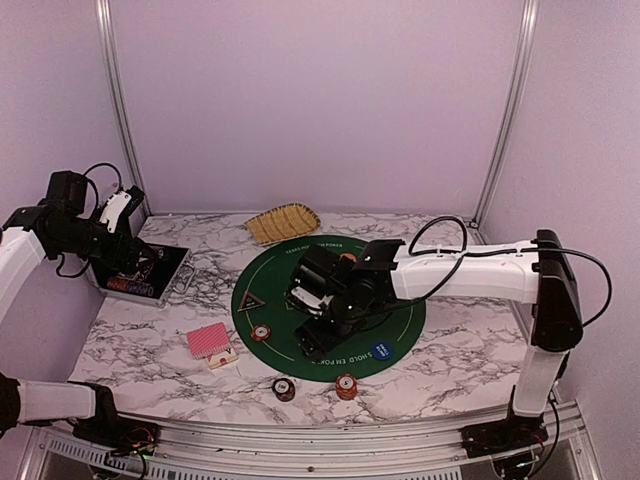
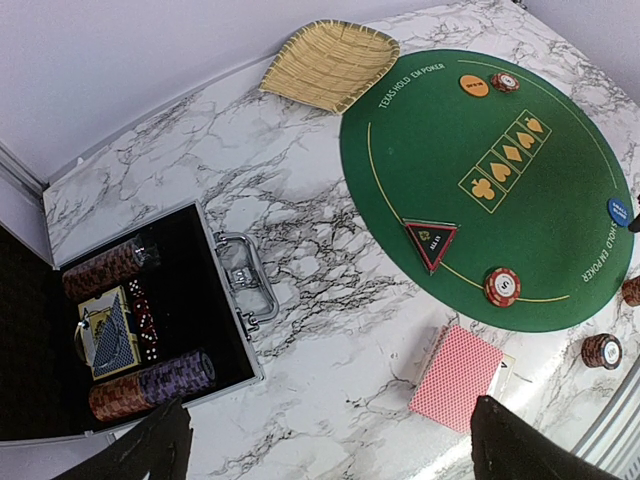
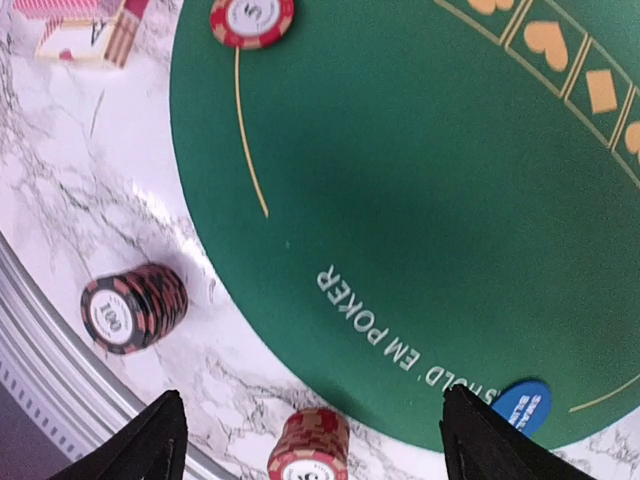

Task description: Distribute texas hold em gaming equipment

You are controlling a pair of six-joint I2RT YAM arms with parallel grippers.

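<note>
The right gripper moves back down toward the front bar next and will close on the top of the red chip stack (image 1: 346,382) (image 3: 307,467), because the sides of the stack are clear for both fingers.
On the round green mat (image 1: 330,300) lie a black triangular button (image 1: 249,301), a red striped chip (image 1: 261,332) and a blue button (image 1: 381,351). An orange button (image 2: 474,86) and another chip (image 2: 505,82) sit at the mat's far side. Red-backed cards (image 1: 210,342) rest on the marble to the left of the mat. A dark chip stack (image 1: 284,388) and a red chip stack (image 1: 346,386) stand near the front edge. My right gripper (image 3: 312,395) hangs open over the mat's near rim, just above the red stack (image 3: 310,445), holding nothing. High over the case, my left gripper (image 2: 330,460) is open and empty.
An open black metal case (image 2: 230,330) holding chip rolls, dice and a card deck lies at the left. A yellow woven basket (image 1: 283,222) sits at the back behind the mat. The metal frame rail (image 1: 330,440) runs along the front edge.
</note>
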